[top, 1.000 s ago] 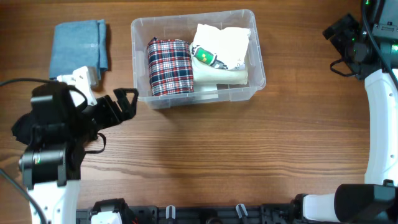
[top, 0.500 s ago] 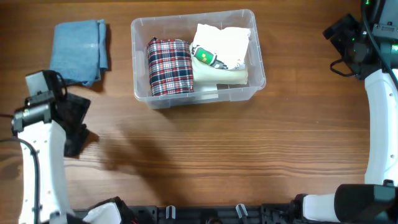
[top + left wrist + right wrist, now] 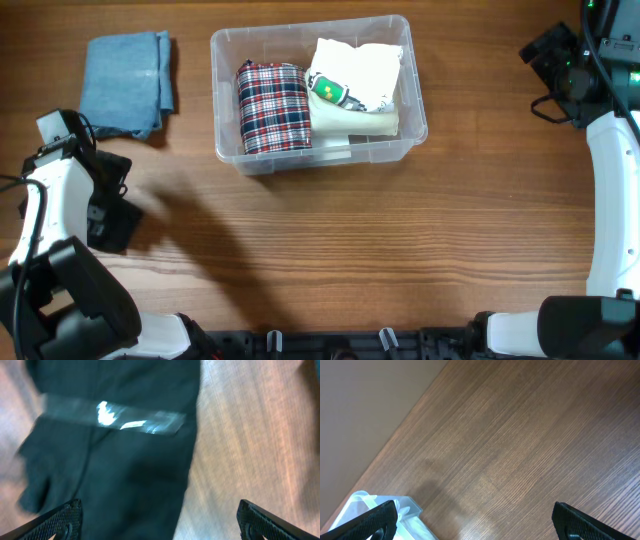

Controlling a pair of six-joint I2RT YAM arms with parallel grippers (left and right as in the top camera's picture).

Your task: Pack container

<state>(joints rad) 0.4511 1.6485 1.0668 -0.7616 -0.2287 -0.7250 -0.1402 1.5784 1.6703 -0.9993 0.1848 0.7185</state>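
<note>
My left gripper lowers its open fingers onto the dark cloth below, still outside the container [image 3: 418, 120], next, and closes to grasp the cloth for packing.
The container [image 3: 418, 120], a clear plastic bin, stands at the back middle of the table. In it lie a folded plaid garment [image 3: 272, 108], a white garment with a green patch [image 3: 352, 70] and a cream piece [image 3: 345, 122]. A folded blue cloth [image 3: 125, 82] lies on the table left of the bin. My left gripper [image 3: 108, 222] is open and empty at the table's left edge, well away from the bin; its view [image 3: 160, 522] is blurred and mostly filled by a dark shape. My right gripper [image 3: 548, 72] is open and empty, held high at the far right [image 3: 475, 522].
A corner of the container [image 3: 375, 510] shows at the lower left of the right wrist view, above bare wood. The left arm's white link [image 3: 40, 200] stands folded along the left edge. A black rail [image 3: 330, 345] runs along the front edge.
My left arm has swung back from beside the container's front left corner to the table's left edge and folded up. The right arm has not moved.
</note>
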